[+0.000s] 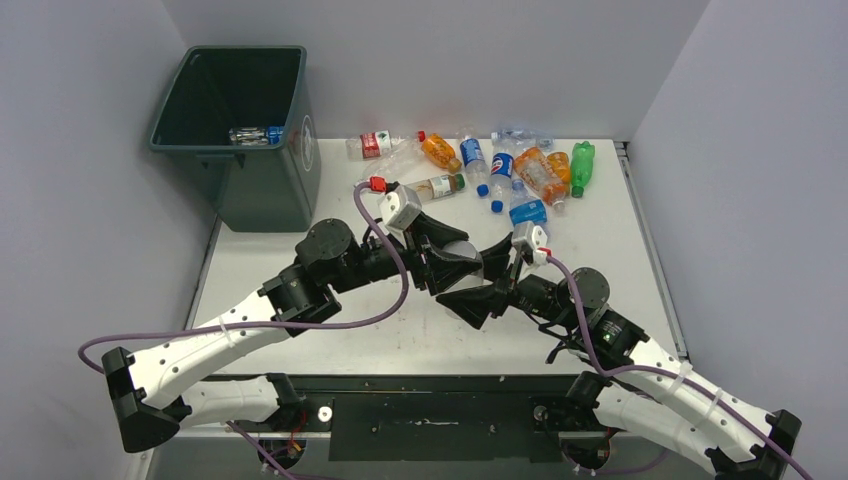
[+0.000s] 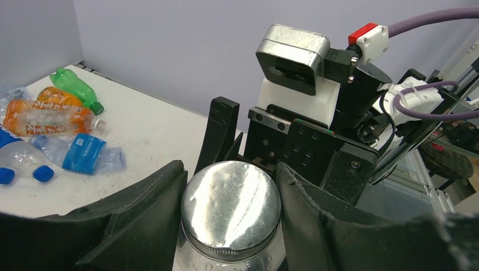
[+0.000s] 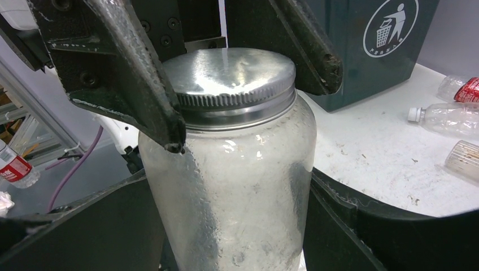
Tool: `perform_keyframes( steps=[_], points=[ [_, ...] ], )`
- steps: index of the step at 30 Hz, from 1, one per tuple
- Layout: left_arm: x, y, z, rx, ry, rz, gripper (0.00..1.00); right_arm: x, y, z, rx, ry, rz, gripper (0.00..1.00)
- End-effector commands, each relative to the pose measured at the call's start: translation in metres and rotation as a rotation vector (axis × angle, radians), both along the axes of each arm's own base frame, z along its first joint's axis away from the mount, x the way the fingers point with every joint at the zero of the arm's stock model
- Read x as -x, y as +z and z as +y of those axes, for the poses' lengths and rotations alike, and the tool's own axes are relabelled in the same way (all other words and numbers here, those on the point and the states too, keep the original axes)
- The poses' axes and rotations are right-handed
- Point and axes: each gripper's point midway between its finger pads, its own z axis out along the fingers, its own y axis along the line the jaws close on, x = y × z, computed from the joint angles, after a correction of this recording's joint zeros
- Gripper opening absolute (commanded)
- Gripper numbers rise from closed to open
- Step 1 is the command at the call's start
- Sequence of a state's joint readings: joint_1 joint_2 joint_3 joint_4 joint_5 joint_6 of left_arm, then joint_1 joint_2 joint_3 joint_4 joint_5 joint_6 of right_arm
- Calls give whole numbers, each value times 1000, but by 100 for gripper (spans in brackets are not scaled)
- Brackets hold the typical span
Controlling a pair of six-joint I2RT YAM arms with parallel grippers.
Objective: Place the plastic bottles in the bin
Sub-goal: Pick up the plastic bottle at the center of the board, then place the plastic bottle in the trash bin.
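My left gripper is going to lift the jar over the bin's rim next and release it, because the bin's high opening [image 1: 232, 100] lies outward, to the gripper's left in the top view.
A clear jar [image 3: 237, 180] with a silver screw lid [image 3: 229, 73] is held upright between both grippers, above the table's middle. My right gripper [image 3: 229, 226] is shut on the jar's body, with a finger pressed on each side. My left gripper [image 2: 230, 175] reaches in from the other side, and its fingers [image 2: 152, 214] sit against both edges of the lid [image 2: 231, 203]. Several plastic bottles [image 1: 520, 170], clear, orange and green, lie at the far side of the table. The dark green bin [image 1: 225, 150] stands at the far left with a bottle [image 1: 255, 133] inside.
The two wrists meet closely above the table's middle [image 1: 470, 270], with purple cables looping beside them. The bin's wall with the white sticker [image 3: 390, 25] stands well away from the jar, at the far left. Grey walls close the table on three sides.
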State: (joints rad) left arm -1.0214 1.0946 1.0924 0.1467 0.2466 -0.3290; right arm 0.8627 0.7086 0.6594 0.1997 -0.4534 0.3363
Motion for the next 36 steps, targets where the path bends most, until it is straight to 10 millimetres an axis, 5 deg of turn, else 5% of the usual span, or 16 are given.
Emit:
perform_keyframes(
  steps=[1, 4, 6, 10, 11, 13, 21, 26, 29, 36],
  points=[
    [10, -7, -8, -60, -41, -25, 35, 6, 28, -3, -57, 17, -74, 32],
    [11, -9, -9, -71, -43, -42, 3, 6, 27, -3, -57, 17, -69, 32],
    [11, -9, -9, -76, -45, -46, 0, 6, 28, -3, -58, 17, -62, 38],
    [6, -4, -4, -64, 3, -59, 0, 7, 30, -3, -57, 17, -35, 91],
    [4, -1, -1, -58, 18, -60, 0, 8, 32, -3, -60, 19, -32, 96],
    [0, 4, 4, -40, 51, -67, 0, 9, 37, -6, -65, 17, -30, 90],
    [-28, 36, 36, 47, 223, -89, 0, 28, 58, -15, -52, 69, -44, 90],
    [-73, 95, 101, 117, 482, -161, 0, 44, 55, -24, 6, 113, -55, 90],
    [-116, 123, 149, 51, 680, -235, 0, 44, 51, -32, 12, 82, -58, 90],
    [-192, 174, 279, 38, 1309, -291, 0, 7, 32, -46, -26, -149, -13, 90]
  ],
)
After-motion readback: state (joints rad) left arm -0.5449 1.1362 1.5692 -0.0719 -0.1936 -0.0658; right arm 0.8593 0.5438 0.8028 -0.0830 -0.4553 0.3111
